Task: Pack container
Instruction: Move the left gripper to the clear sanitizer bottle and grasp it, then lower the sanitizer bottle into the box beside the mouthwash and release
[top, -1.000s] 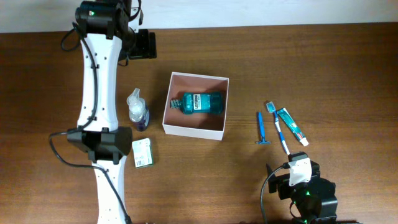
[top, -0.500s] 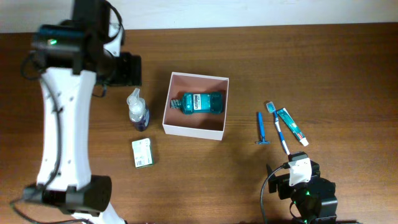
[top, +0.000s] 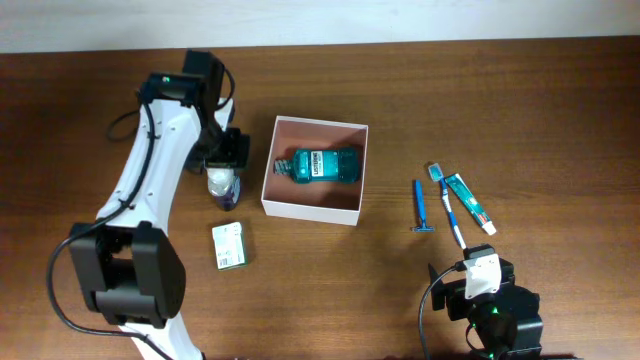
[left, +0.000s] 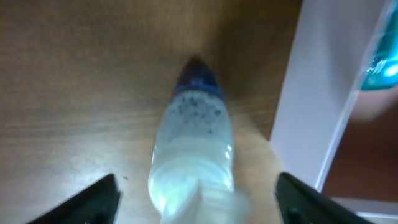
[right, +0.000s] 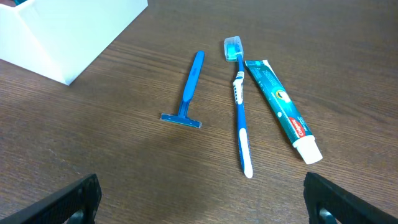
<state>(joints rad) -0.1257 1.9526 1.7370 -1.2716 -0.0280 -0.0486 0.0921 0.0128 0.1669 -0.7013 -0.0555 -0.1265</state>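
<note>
The clear bottle is standing upright between my open fingers, so I will next lower my left gripper around its upper end (top: 220, 177) (left: 198, 190) and then close.
The container (top: 312, 209) is a square white box with a pinkish-brown inside, at the table's middle. A teal mouthwash bottle (top: 318, 165) lies in it. Its white wall shows in the left wrist view (left: 317, 106) and the right wrist view (right: 68, 34). A clear pump bottle with purple liquid (top: 223, 188) stands left of the box. My left gripper (top: 226, 152) is open right above it, and the bottle (left: 193, 155) sits between the spread fingers. My right gripper (top: 482, 288) is open and empty near the front edge.
A blue razor (top: 421, 208), a blue-white toothbrush (top: 449, 208) and a teal toothpaste tube (top: 470, 203) lie right of the box; they also show in the right wrist view (right: 186, 93). A small green-white packet (top: 230, 245) lies at front left.
My left arm has swung from the table's back-left down to the pump bottle, and its open fingers now straddle it. The right arm has not moved.
</note>
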